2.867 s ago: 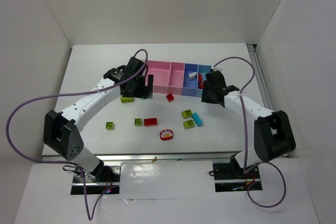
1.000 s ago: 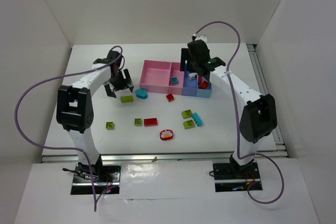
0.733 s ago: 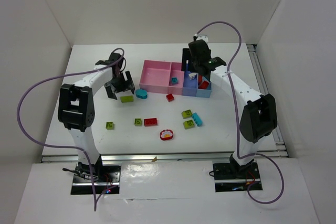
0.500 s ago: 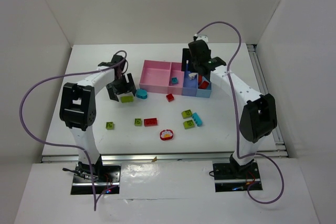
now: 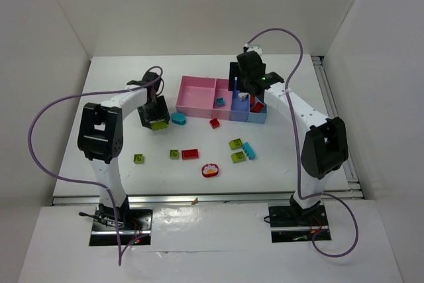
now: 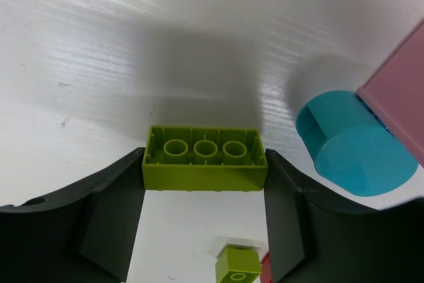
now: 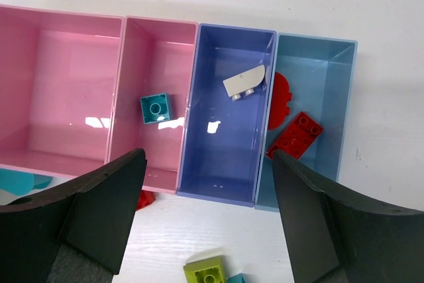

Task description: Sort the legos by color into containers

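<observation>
My left gripper moves the lime green lego up, outward and to the right in the top view next. It then releases the lego over the wide pink bin (image 7: pixel 59 84), empty of other colors.
My left gripper (image 6: pixel 204 164) is shut on a lime green lego (image 6: pixel 205 158), one finger against each short end; the brick rests on the table (image 5: pixel 159 124). A cyan rounded lego (image 6: pixel 354 144) lies just to its right, beside the pink bin. My right gripper (image 7: pixel 209 220) hangs open and empty over the containers (image 7: pixel 193 107). The narrow pink bin holds a teal lego (image 7: pixel 156 107), the purple-blue bin a white piece (image 7: pixel 244 81), the light blue bin red legos (image 7: pixel 295 134). The wide pink bin (image 7: pixel 59 84) holds nothing.
Loose on the table in front of the bins: a small red brick (image 5: pixel 214 122), lime bricks (image 5: pixel 235 143) (image 5: pixel 174 154) (image 5: pixel 138 158), a cyan brick (image 5: pixel 249 151), a red brick (image 5: pixel 190 154) and a round red-rimmed piece (image 5: pixel 210 170). White walls enclose the table.
My left gripper has come down to the left over the lime green brick and closed on its ends. The right gripper has risen over the bins and opened.
</observation>
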You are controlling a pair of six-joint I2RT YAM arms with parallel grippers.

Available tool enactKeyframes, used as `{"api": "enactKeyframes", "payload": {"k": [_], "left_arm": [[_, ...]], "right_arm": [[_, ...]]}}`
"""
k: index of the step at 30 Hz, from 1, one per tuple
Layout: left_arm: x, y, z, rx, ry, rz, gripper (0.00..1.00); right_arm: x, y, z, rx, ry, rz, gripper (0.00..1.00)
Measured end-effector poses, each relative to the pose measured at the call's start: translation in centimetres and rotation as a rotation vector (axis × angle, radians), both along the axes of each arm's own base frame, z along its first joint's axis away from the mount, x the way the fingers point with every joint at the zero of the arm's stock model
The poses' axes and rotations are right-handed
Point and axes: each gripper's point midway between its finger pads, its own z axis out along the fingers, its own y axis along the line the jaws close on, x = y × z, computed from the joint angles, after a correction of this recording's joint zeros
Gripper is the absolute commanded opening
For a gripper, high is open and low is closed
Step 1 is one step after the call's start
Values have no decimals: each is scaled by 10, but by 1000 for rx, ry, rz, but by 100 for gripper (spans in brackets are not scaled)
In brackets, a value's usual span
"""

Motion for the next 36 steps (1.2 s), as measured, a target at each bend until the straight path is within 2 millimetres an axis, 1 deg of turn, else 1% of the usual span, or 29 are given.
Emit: {"api": "enactKeyframes", "payload": {"k": [4,6,8,11,13,15,17,19,21,23,29,30,33,34,36], "left_arm": [[-3,2,5,16,10,-2,60],[-2,2,15,18,1,-5,60],[2,0,36,14,-39,-24,59],[19,-8,79,-2,-152,-51,59],[35,-24,112,-24,-241,-92,59],[49,-46,140,-57,-324,-137,59],[56,-68,160,-90,-372,-179,59],[66,-90,172,-123,-408,-219,59],[73,-107,173,-146,-416,-248,59],[80,-118,165,-159,-405,-264,59],[91,-132,117,-179,-300,-279,59],[92,-134,109,-182,-284,-280,61],[95,-138,93,-190,-253,-284,68],[96,-139,90,-191,-247,-285,77],[98,-141,88,-195,-246,-288,84]], "right_arm": [[0,-1,0,-4,-2,-5,84],[0,-2,0,-7,-3,-8,84],[1,-3,0,-9,-4,-12,84],[2,-6,1,-12,-6,-21,84],[3,-8,1,-14,-6,-27,84],[3,-11,0,-16,-7,-34,84],[4,-14,-1,-20,-5,-43,84],[3,-18,-2,-22,-3,-49,84],[1,-22,-4,-27,3,-57,84],[-3,-27,-5,-32,9,-66,84],[-14,-45,0,-36,6,-95,84],[-16,-47,0,-36,5,-97,84],[-28,-52,-7,-43,26,-98,84],[-34,-54,-12,-47,41,-94,84],[-43,-55,-22,-51,70,-79,84]]}}
